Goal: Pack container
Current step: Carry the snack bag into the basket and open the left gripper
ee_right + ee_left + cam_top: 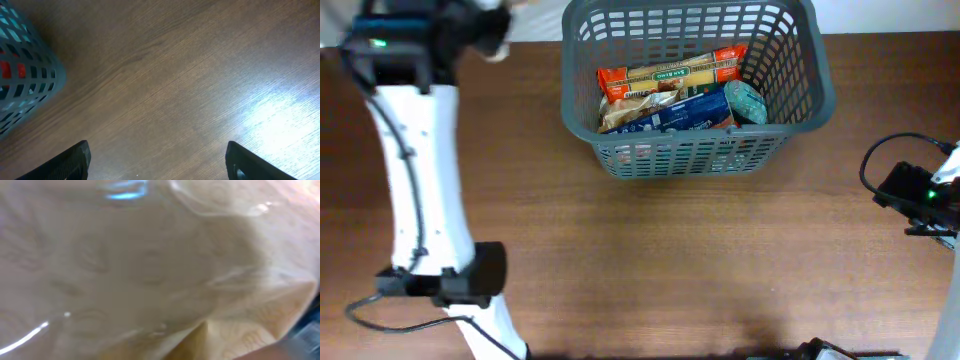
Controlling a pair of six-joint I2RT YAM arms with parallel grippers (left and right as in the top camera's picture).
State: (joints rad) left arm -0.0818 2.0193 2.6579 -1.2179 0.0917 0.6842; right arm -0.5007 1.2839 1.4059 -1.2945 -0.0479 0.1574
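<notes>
The left gripper swings to the right in the overhead view over the tan bag (pixel 630 105) in the basket next, lowers the packet and lets go.
The dark grey basket (pixel 695 150) stands at the far middle of the table. It holds an orange pasta packet (pixel 670 72), a blue packet (pixel 685 112), a teal pouch (pixel 745 100) and a tan bag (pixel 630 105). My left gripper (pixel 485 25) is at the far left table edge, left of the basket. The left wrist view is filled by a blurred pale, clear-plastic packet (pixel 150 270) very close to the lens, and the fingers are hidden. My right gripper (pixel 157 167) is open and empty above bare wood, with the basket corner (pixel 25 75) to its left.
The brown wooden table (pixel 670 260) spreads in front of the basket. The left arm's white links (pixel 420 180) run along the left side. The right arm's black wrist (pixel 920 195) sits at the right edge with a cable looping above it.
</notes>
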